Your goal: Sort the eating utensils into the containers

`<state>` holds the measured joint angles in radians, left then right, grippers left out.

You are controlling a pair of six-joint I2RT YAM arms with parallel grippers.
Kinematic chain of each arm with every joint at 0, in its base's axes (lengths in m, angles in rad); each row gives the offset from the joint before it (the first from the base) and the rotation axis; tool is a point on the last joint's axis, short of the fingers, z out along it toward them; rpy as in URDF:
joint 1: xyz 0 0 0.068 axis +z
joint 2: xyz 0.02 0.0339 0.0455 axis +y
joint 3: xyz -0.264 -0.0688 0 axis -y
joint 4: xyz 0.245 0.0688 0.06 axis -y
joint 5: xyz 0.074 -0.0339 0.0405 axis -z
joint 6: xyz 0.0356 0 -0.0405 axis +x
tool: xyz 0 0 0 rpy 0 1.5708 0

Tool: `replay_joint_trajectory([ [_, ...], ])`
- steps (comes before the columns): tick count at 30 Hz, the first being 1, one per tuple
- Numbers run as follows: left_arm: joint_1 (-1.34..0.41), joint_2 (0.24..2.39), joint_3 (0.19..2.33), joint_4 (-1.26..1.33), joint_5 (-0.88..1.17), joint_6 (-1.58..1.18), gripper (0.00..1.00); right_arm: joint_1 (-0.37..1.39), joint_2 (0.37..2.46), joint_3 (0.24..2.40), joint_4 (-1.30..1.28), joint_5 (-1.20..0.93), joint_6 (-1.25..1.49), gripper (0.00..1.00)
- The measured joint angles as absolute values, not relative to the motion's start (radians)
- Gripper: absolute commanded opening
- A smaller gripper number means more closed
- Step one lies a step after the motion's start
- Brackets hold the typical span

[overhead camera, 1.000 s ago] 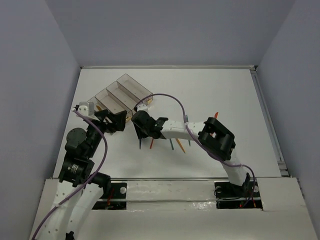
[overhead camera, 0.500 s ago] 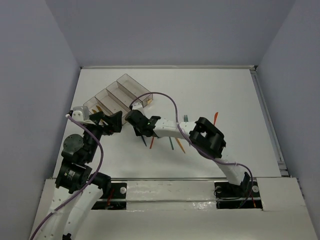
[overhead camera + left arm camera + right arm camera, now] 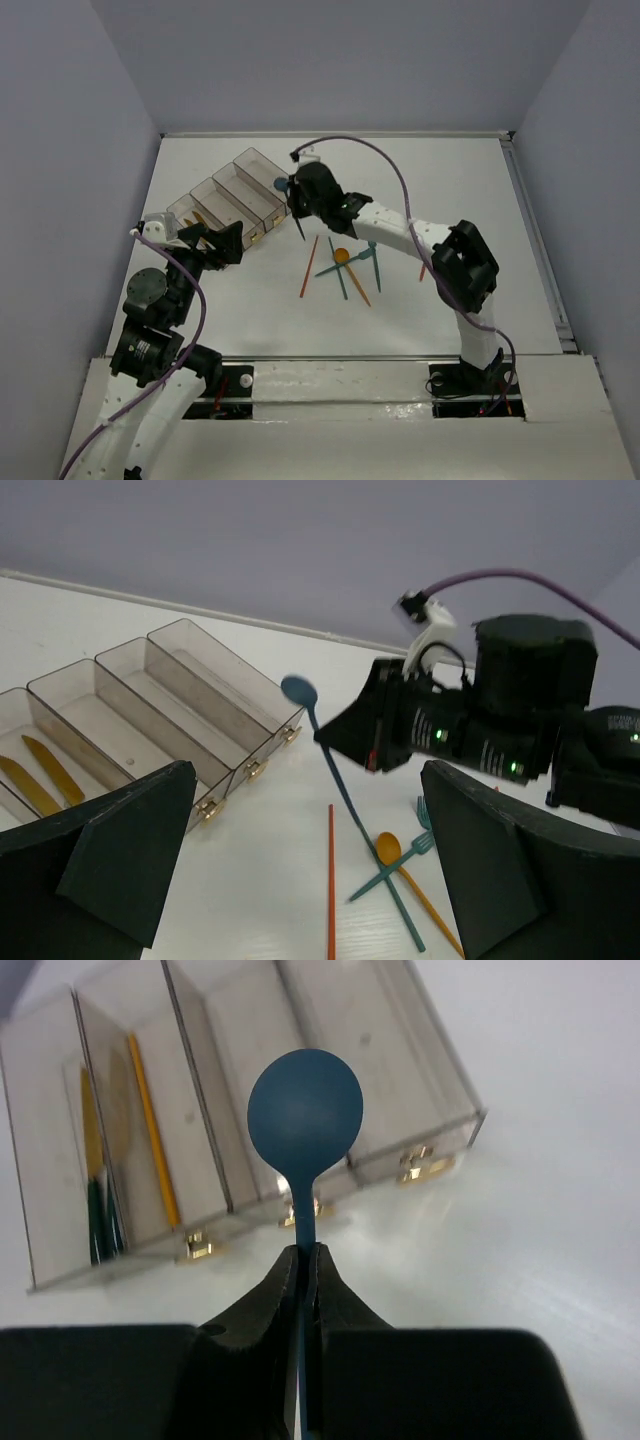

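Note:
My right gripper moves outward next, over the end bin beside the blue spoon (image 3: 281, 184), then lowers the spoon into that empty bin.
My right gripper (image 3: 298, 198) (image 3: 303, 1255) is shut on the handle of a blue spoon (image 3: 281, 184) (image 3: 305, 1110) (image 3: 300, 691). It holds the spoon in the air by the right end of the containers (image 3: 236, 188) (image 3: 440, 1070) (image 3: 215, 675), a row of clear bins. Other eating utensils lie loose on the table: a red stick (image 3: 308, 267) (image 3: 331, 880), an orange spoon (image 3: 343, 256) (image 3: 388, 849) and teal forks (image 3: 338, 266) (image 3: 408, 862). My left gripper (image 3: 214, 246) (image 3: 308, 810) stands open at the bins' near left, holding nothing.
The left bins hold yellow pieces (image 3: 38, 770), a yellow stick (image 3: 152, 1135) and a dark green piece (image 3: 100, 1222). The right arm (image 3: 450, 260) stretches across the table's middle. A raised rail (image 3: 535, 240) runs along the table's right edge.
The right gripper closed on the blue spoon, lifted it out of the pile and carried it forward to the bins. The left arm shifted slightly left.

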<state>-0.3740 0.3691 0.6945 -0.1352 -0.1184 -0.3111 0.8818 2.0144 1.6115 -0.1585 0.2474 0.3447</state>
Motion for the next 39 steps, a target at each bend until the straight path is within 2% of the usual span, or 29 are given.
replay_joint_trajectory([
  [7, -0.374, 0.374, 0.694, -0.141, -0.133, -0.31, 0.99, 0.712, 2.149, 1.84, 0.041, 0.072, 0.257, 0.0],
  [16, -0.385, 0.389, 0.694, -0.143, -0.133, -0.303, 0.99, 0.706, 2.434, 2.201, 0.052, -0.097, 0.146, 0.0],
  [24, -0.385, 0.39, 0.694, -0.143, -0.132, -0.302, 0.99, 0.706, 2.519, 2.276, 0.043, -0.166, 0.104, 0.01],
  [39, -0.385, 0.39, 0.694, -0.144, -0.132, -0.297, 0.99, 0.706, 2.601, 2.35, 0.008, -0.152, 0.034, 0.04],
])
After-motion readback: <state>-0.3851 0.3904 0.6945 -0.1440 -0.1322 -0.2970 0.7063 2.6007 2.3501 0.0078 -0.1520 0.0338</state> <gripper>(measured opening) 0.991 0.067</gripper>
